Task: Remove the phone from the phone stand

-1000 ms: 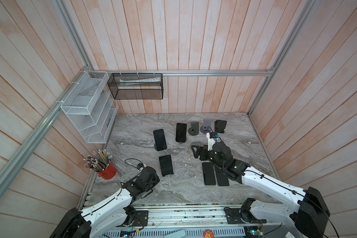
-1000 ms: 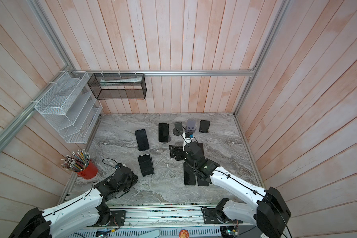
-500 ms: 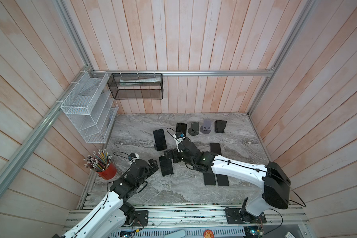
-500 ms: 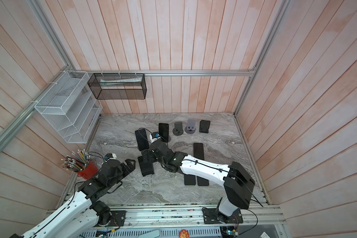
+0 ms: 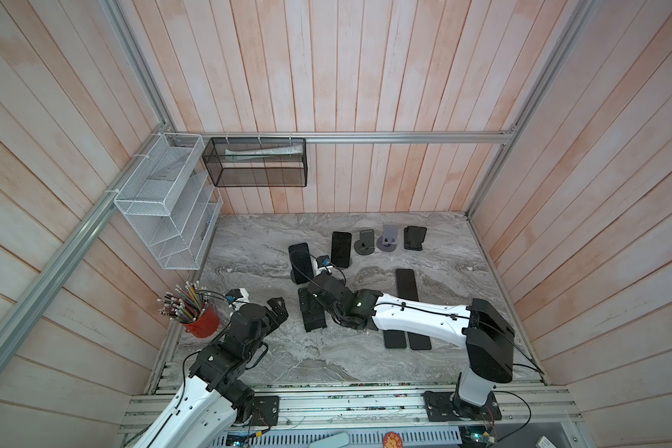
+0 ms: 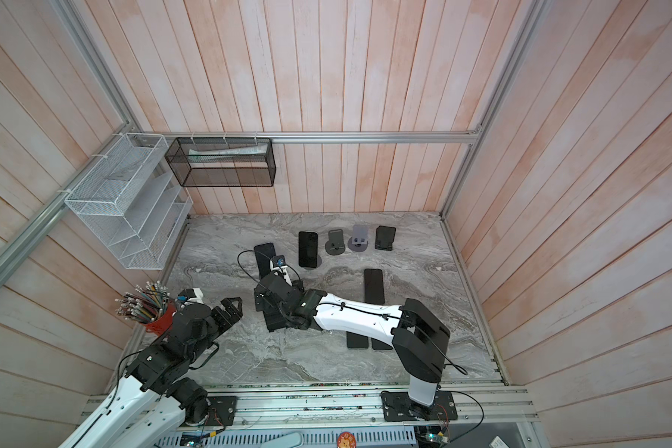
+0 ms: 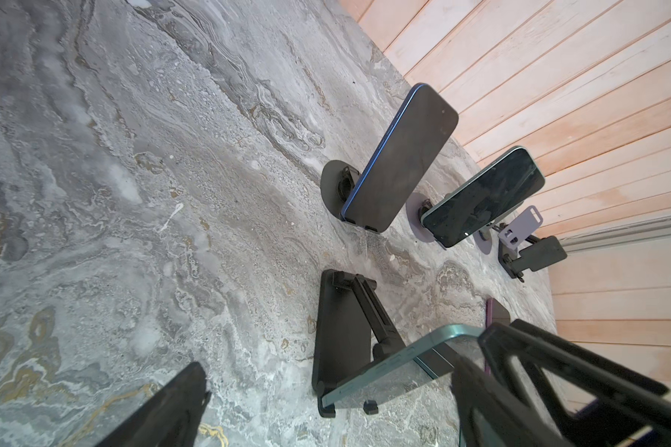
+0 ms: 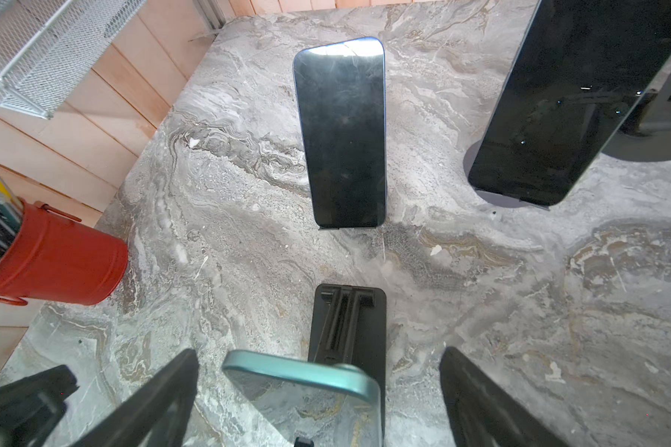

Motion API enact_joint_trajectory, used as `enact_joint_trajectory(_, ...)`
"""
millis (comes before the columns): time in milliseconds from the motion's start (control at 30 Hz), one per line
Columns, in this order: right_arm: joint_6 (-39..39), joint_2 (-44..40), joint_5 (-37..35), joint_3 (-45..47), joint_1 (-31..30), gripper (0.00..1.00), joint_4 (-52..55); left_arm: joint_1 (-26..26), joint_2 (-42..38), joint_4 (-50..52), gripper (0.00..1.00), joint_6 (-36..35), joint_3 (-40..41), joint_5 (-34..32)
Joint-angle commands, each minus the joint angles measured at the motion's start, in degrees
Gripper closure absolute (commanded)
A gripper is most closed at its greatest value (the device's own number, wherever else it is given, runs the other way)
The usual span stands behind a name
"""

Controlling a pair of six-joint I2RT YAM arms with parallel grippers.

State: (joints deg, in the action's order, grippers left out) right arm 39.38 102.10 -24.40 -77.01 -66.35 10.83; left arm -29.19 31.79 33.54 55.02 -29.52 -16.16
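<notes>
Next I need to bring my right gripper down over the phone's teal-edged top end [image 8: 301,375] and close on the phone's sides, since that end of the phone juts above the stand between my open fingers.
A teal-edged phone [image 8: 299,377] leans on a black folding phone stand [image 8: 347,321] at the front left of the marble table; in both top views the stand [image 5: 314,320] [image 6: 275,321] is partly hidden under the right arm. My right gripper [image 8: 318,406] [image 5: 309,306] is open, its fingers [image 8: 481,398] standing on either side of the phone with gaps. My left gripper [image 7: 326,391] [image 5: 278,310] is open just left of the stand, holding nothing. In the left wrist view the phone [image 7: 396,360] rests on the stand's [image 7: 341,329] lip.
Behind stand a blue-edged phone [image 5: 300,262] and another phone [image 5: 341,248] on round stands, and three bare stands [image 5: 365,242]. Three phones lie flat at the right [image 5: 406,283]. A red pencil cup [image 5: 200,322] stands left.
The right arm swung left from the middle right to the black stand, leaving a phone flat on the table. The left arm rose beside the stand. The left gripper opened.
</notes>
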Motion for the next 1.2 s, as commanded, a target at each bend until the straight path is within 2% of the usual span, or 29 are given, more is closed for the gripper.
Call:
enact_joint_trajectory(0, 2.0, 1.9, -3.7, -2.4, -0.7, 0.02, 1.5, 0.3, 0.0, 0.6, 0.00, -1.3, -1.0, -1.3)
enact_joint_trajectory(267, 2.3, 4.3, -5.2, -3.3, -1.5, 0.04, 1.6, 0.6, -0.8, 0.1, 0.00, -0.9, 0.0, -0.9)
enact_joint_trajectory(633, 3.2, 7.0, -6.7, -3.7, -2.2, 0.11, 1.2, 0.7, -1.0, -0.9, 0.00, -0.6, 1.4, 0.3)
enact_joint_trajectory(1167, 0.8, 7.0, -6.2, -2.6, -2.7, 0.27, -2.2, 1.0, -1.3, -1.4, 0.00, -1.2, 1.8, 0.7)
